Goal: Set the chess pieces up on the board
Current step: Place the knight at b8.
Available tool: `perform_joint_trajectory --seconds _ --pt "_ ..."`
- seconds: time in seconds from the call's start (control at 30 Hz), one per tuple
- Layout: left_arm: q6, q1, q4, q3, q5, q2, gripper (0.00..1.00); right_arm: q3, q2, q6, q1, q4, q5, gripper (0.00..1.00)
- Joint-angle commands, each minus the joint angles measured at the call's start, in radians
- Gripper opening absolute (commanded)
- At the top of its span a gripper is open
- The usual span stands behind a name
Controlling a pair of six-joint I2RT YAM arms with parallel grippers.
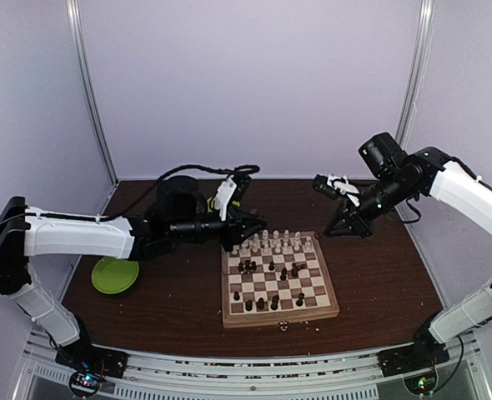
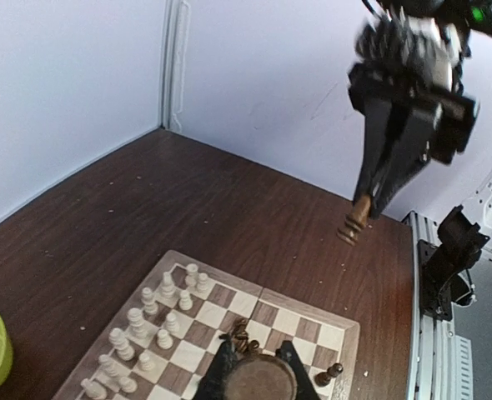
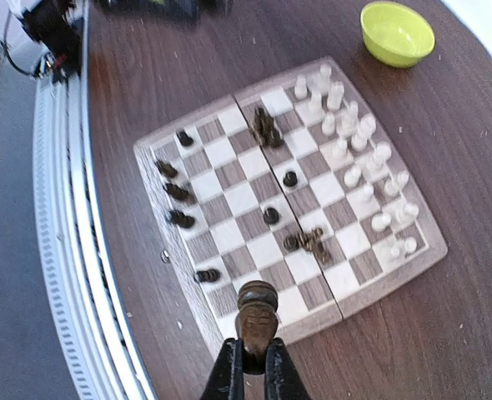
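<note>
My right gripper will next move back and down past the last dark piece to the empty near-row square (image 1: 311, 302) (image 3: 217, 301) and let go of its piece there, because dark pieces line that row.
The board (image 1: 323, 310) lies mid-table. Cream-white chess pieces (image 1: 271, 242) stand in its two far rows. Dark chess pieces (image 1: 273, 302) are scattered over the middle and near rows, some lying down. My left gripper (image 1: 250, 227) hangs over the board's far left corner. In the left wrist view it (image 2: 257, 373) is shut on a dark piece (image 2: 258, 382) seen base-on. My right gripper (image 1: 333, 232) is above the table off the board's far right corner. In the right wrist view it (image 3: 250, 357) is shut on a dark brown piece (image 3: 257, 315), which also shows in the left wrist view (image 2: 351, 223).
A lime-green plate (image 1: 115, 275) lies left of the board. A lime-green bowl (image 3: 396, 32) sits beyond the white side of the board. Black cables (image 1: 204, 171) trail at the back. Pale crumbs (image 1: 284, 327) lie by the board's near edge.
</note>
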Motion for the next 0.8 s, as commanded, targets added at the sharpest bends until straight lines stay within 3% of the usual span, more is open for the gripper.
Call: perform_joint_trajectory --seconds 0.0,0.3,0.5,0.77 --pt "0.079 0.069 -0.442 0.129 -0.003 -0.085 0.04 -0.167 -0.033 -0.108 0.044 0.029 0.235 0.03" --pt "0.195 0.183 -0.755 0.434 -0.039 -0.058 0.05 -0.296 0.015 -0.102 0.205 0.092 0.356 0.03" --pt "0.171 0.235 -0.638 0.289 -0.018 -0.099 0.05 -0.288 0.107 -0.096 0.275 0.103 0.400 0.03" --pt "0.181 0.246 -0.654 0.284 0.003 -0.094 0.05 -0.258 0.209 -0.104 0.340 0.095 0.461 0.03"
